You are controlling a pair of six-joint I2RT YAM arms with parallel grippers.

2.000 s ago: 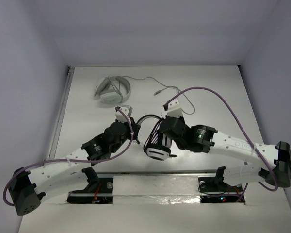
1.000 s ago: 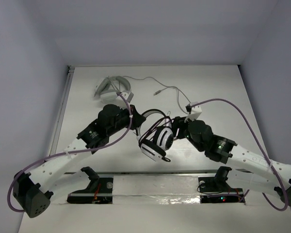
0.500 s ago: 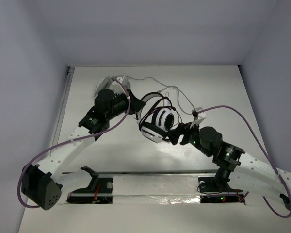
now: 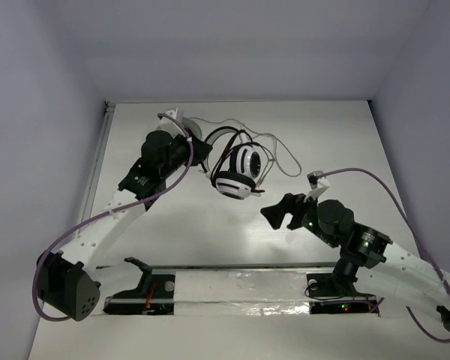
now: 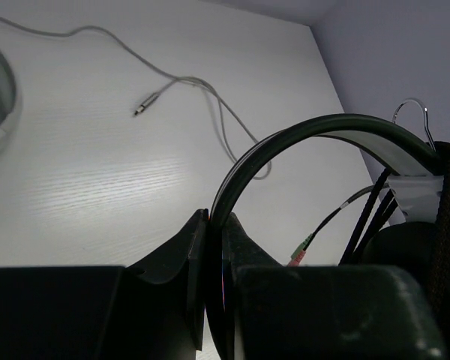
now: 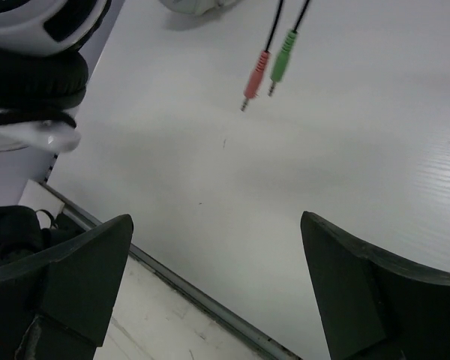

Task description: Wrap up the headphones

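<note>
The left gripper moves down toward the empty middle of the table next, then lays the headband (image 5: 315, 131) and earcups on it.
The headphones (image 4: 240, 172) hang above the table's middle, their white and black earcups together and black cable strands (image 5: 375, 217) running beside them. My left gripper (image 4: 205, 155) is shut on the thin black headband (image 5: 315, 131), which is pinched between its fingers (image 5: 181, 255). The cable's pink and green plugs (image 6: 266, 75) dangle free over the table. My right gripper (image 4: 277, 214) stands open and empty, near and right of the headphones and apart from them. In the right wrist view one earcup (image 6: 37, 30) shows at the top left, beyond the wide-spread fingers (image 6: 82, 277).
Pale grey-white headphones (image 4: 176, 120) lie at the back left, mostly hidden by my left arm. Their grey cable (image 4: 277, 154) trails right across the table to a jack (image 5: 142, 107). A metal strip (image 4: 232, 266) runs along the table's near edge.
The left arm has carried the headphones up and toward the back. The right gripper has let go of them, opened wide and drawn back toward the near right.
</note>
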